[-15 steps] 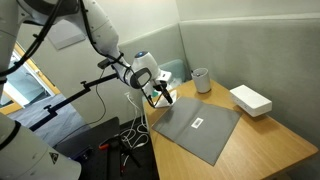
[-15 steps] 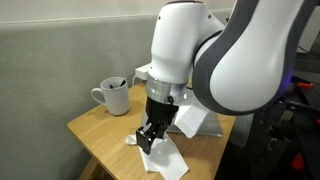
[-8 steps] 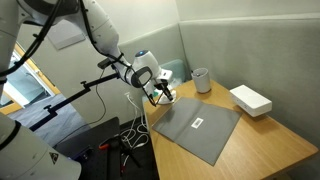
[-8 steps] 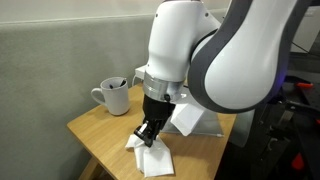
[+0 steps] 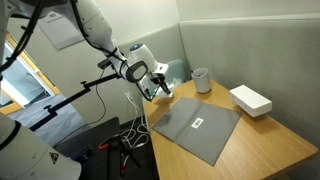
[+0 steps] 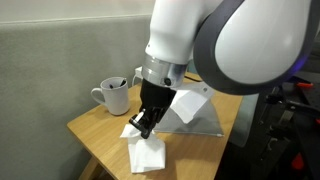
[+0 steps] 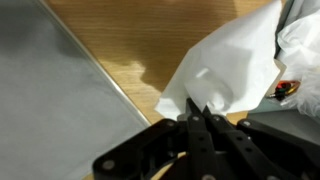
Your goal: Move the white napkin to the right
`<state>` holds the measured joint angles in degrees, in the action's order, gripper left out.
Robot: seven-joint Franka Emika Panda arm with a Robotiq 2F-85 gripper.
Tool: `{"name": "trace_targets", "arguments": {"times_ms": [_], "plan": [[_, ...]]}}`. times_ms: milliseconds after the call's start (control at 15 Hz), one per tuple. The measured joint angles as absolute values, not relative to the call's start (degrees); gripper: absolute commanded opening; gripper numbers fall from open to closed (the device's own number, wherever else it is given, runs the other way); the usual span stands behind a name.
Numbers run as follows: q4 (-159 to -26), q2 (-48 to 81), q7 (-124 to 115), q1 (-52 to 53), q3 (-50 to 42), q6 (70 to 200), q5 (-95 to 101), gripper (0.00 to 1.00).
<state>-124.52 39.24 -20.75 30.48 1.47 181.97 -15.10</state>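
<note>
My gripper lifts across the grey mat (image 5: pixel 200 125) next. It then lowers to release the napkin on the bare wood lying clear beyond the mat from my gripper.
The white napkin (image 6: pixel 147 153) hangs crumpled from my gripper (image 6: pixel 143 129), which is shut on its upper edge. Its lower part still rests on or just above the wooden table (image 6: pixel 100 135). In the wrist view the napkin (image 7: pixel 225 65) bunches up right at my closed gripper (image 7: pixel 198 110). In an exterior view my gripper (image 5: pixel 157 91) is over the table's left corner, beside the grey mat (image 5: pixel 200 125). From there the napkin is mostly visible at the gripper's fingertips.
A grey mug (image 5: pixel 201 79) (image 6: pixel 113 96) stands near the back wall. A rigid white box (image 5: pixel 250 99) lies midway along the table's back edge. The grey mat (image 7: pixel 50 95) lies close beside the napkin. The table edge (image 6: pixel 80 130) is near, with cables (image 5: pixel 125 135) on the floor below.
The jaws have closed on the napkin. The arm has risen and shifted slightly, pulling the napkin up from lying flat into a hanging bunch.
</note>
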Motion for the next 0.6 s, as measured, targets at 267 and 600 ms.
{"name": "trace_targets", "arguments": {"times_ms": [267, 600], "plan": [[-133.31, 29.26, -21.84, 30.77, -2.29, 184.21, -17.5, 0.0], [-142.8, 20.38, -22.07, 32.21, -15.35, 184.65, -19.07, 0.0]]}}
